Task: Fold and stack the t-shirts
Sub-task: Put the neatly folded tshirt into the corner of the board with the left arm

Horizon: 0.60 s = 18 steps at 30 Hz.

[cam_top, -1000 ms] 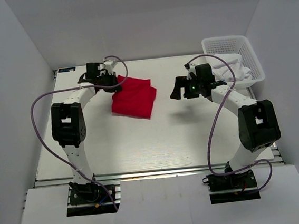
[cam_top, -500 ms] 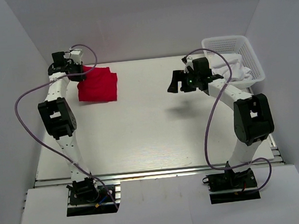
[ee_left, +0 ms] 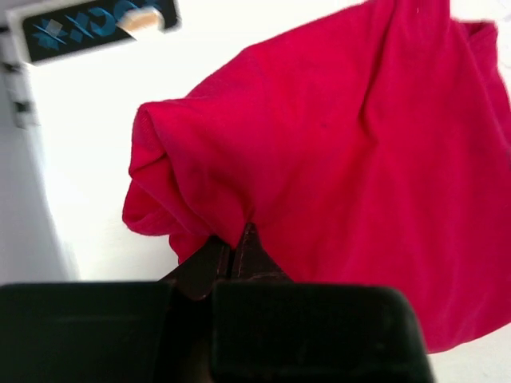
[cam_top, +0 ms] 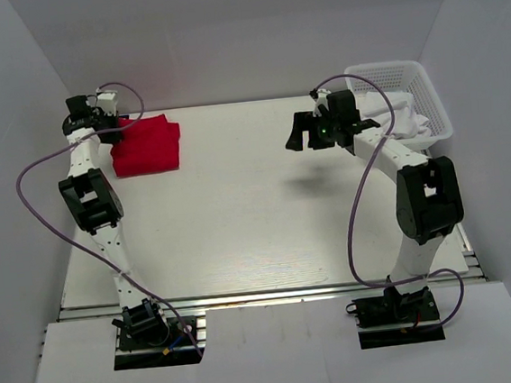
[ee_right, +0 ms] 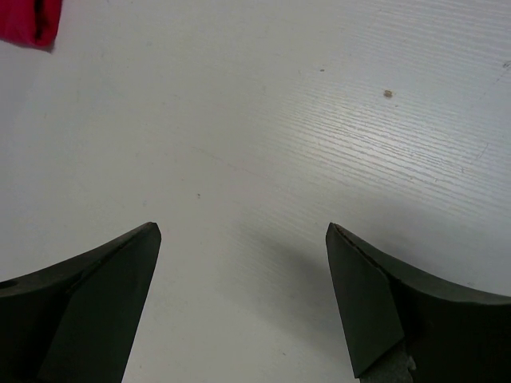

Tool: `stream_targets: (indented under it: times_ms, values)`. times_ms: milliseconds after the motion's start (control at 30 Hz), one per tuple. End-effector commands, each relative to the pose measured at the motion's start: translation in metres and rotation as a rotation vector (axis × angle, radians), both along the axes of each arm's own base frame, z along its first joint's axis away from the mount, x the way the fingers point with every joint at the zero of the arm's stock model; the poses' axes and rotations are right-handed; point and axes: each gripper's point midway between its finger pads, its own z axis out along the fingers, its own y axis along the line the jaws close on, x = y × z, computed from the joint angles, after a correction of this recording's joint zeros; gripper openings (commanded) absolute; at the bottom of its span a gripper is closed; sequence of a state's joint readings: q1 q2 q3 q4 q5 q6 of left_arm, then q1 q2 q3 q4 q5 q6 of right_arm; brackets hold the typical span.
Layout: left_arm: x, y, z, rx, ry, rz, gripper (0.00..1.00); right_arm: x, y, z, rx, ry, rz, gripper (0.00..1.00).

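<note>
My left gripper will next slide outward and toward the nearby side wall, pulling the red shirt (ee_right: 28,20) into the corner by the label, because bare table still shows there.
A folded bright red t-shirt (cam_top: 147,145) lies at the far left corner of the table. It fills the left wrist view (ee_left: 343,159). My left gripper (cam_top: 112,126) is shut on the shirt's near left edge, its fingertips (ee_left: 235,247) pinching a fold of red cloth. My right gripper (cam_top: 300,135) is open and empty, held above the bare table right of centre. In the right wrist view its two dark fingers (ee_right: 104,279) stand wide apart over the white surface, with a corner of the red shirt (ee_right: 28,20) at top left.
A white plastic basket (cam_top: 400,96) with white cloth (cam_top: 398,116) in it stands at the far right corner, just behind the right arm. White walls close in the table on the left, back and right. A black label with blue print (ee_left: 92,20) is on the table's edge.
My left gripper has dragged the folded red shirt from the table's middle back to the far left corner. My right gripper has risen slightly and stayed open.
</note>
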State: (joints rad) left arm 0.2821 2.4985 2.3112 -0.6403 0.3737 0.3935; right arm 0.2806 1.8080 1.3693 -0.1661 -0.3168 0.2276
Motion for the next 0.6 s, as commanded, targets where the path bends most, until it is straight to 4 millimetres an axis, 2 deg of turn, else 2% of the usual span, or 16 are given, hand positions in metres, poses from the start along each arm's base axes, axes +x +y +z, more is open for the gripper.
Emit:
stream_targets:
  times_ms: [0, 33, 100, 300, 467, 500, 567]
  values:
    - [0.020, 0.016, 0.057, 0.096, -0.148, 0.009, 0.00, 0.013, -0.003, 0.005, -0.014, -0.017, -0.012, 0.90]
    - [0.021, 0.024, 0.059, 0.106, -0.157, 0.025, 0.00, 0.012, -0.003, 0.003, -0.016, -0.014, -0.013, 0.90]
    - [0.023, 0.025, 0.062, 0.119, -0.172, 0.020, 0.00, 0.013, -0.002, -0.001, -0.020, -0.004, -0.013, 0.90]
    - [0.024, 0.052, 0.048, 0.197, -0.160, 0.056, 0.00, 0.016, -0.006, -0.006, -0.040, 0.017, -0.031, 0.90]
    - [0.031, 0.080, 0.064, 0.252, -0.223, 0.138, 0.00, 0.018, -0.004, -0.014, -0.041, 0.046, -0.035, 0.90]
    - [0.034, 0.079, 0.067, 0.248, -0.243, 0.128, 0.00, 0.019, -0.004, -0.020, -0.044, 0.065, -0.032, 0.90]
    - [0.040, 0.078, 0.070, 0.248, -0.271, 0.120, 0.00, 0.019, 0.000, -0.020, -0.030, 0.076, -0.017, 0.90]
